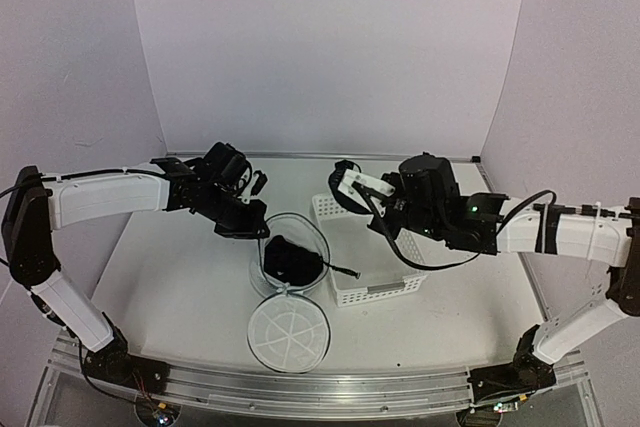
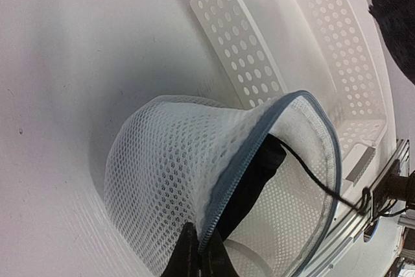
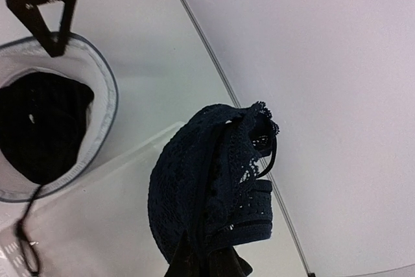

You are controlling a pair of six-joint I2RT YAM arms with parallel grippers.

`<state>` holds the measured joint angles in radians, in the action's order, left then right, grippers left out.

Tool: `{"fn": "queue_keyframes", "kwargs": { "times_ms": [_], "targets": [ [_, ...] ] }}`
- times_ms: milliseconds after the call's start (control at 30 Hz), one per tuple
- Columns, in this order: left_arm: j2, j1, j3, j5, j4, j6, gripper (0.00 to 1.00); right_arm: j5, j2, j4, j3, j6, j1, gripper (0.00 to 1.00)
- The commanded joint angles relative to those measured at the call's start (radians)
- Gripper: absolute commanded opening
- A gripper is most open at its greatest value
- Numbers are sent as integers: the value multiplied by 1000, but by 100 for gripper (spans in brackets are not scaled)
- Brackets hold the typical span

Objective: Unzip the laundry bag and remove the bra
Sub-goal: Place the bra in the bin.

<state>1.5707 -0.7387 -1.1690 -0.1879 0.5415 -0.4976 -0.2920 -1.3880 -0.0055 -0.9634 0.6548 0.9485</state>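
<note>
Next, my right gripper lowers the dark lace bra into the open space in the far part of the white basket below and releases the bra.
The laundry bag [image 1: 290, 259] lies unzipped beside the basket, its mouth open upward. Its spoke-patterned round end [image 1: 288, 335] lies flat in front of it. My left gripper [image 2: 200, 257] is shut on the bag's blue-grey zipper edge [image 2: 246, 160] at the far left of the rim, holding it up. My right gripper [image 3: 207, 267] is shut on the dark lace bra [image 3: 207, 186], which hangs in the air over the far end of the basket. More black fabric [image 2: 256, 183] lies inside the bag. A thin strap [image 1: 345, 269] trails over the bag's rim.
The white perforated basket [image 1: 385, 292] stands right of the bag, under the right gripper [image 1: 345, 192]. Walls close off the back and both sides. The arm bases and a metal rail [image 1: 300, 387] run along the near edge.
</note>
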Motion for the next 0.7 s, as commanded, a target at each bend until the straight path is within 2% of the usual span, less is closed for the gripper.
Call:
{"fn": "queue_keyframes", "kwargs": {
  "times_ms": [0,300,567,600,667],
  "targets": [
    [-14,-2,-17,10,-9,8,0,-62,-97,66,-21,10,-48,0],
    [-25,-2,-18,8,-9,8,0,-51,-346,104,-108,7,-129,0],
    [-39,-2,-13,5,-8,8,0,-26,-498,129,-167,-22,-169,0],
    [-42,-2,-11,6,-8,8,0,-21,-501,131,-166,-23,-169,5],
    [-44,-2,-9,8,-7,8,0,0,-490,135,-158,-32,-169,20]
  ]
}}
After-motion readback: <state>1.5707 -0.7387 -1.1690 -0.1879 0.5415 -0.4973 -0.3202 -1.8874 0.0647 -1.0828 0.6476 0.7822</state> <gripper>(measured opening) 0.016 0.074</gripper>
